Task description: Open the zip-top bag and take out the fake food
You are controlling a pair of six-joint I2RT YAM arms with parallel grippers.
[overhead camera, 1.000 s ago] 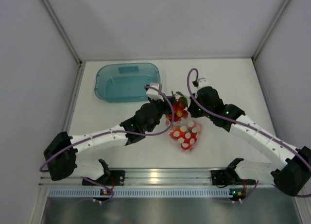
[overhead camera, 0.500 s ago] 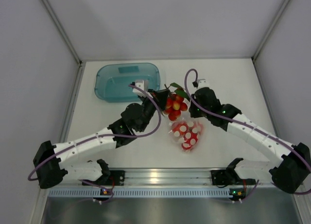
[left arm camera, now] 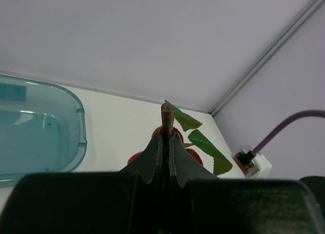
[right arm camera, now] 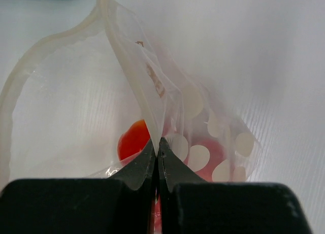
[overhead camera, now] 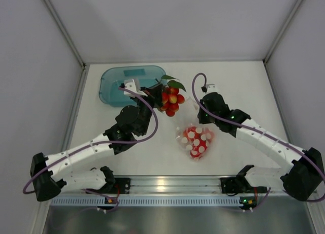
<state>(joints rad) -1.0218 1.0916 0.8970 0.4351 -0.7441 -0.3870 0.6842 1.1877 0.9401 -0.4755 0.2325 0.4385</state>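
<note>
My left gripper needs to carry the cluster outward over the empty teal tray next, then go down into the tray's end by its side (overhead camera: 115,88).
The clear zip-top bag (overhead camera: 196,140) with white dots lies mid-table, its mouth open, with red fake food (right arm camera: 133,139) inside. My right gripper (right arm camera: 158,142) is shut on the bag's rim (right arm camera: 129,66) and holds that edge up. My left gripper (left arm camera: 166,137) is shut on the brown stem (left arm camera: 166,115) of the red berry cluster with green leaves (overhead camera: 171,99). It holds the cluster in the air next to the teal tray's right edge, clear of the bag.
The translucent teal tray (overhead camera: 114,86) stands at the back left. The enclosure walls close in on the left, right and back. The right arm's purple cable (overhead camera: 199,84) loops near the bag.
My left gripper has lifted the berry cluster out of the bag and carried it back and left toward the tray. The right gripper has kept its hold on the bag.
</note>
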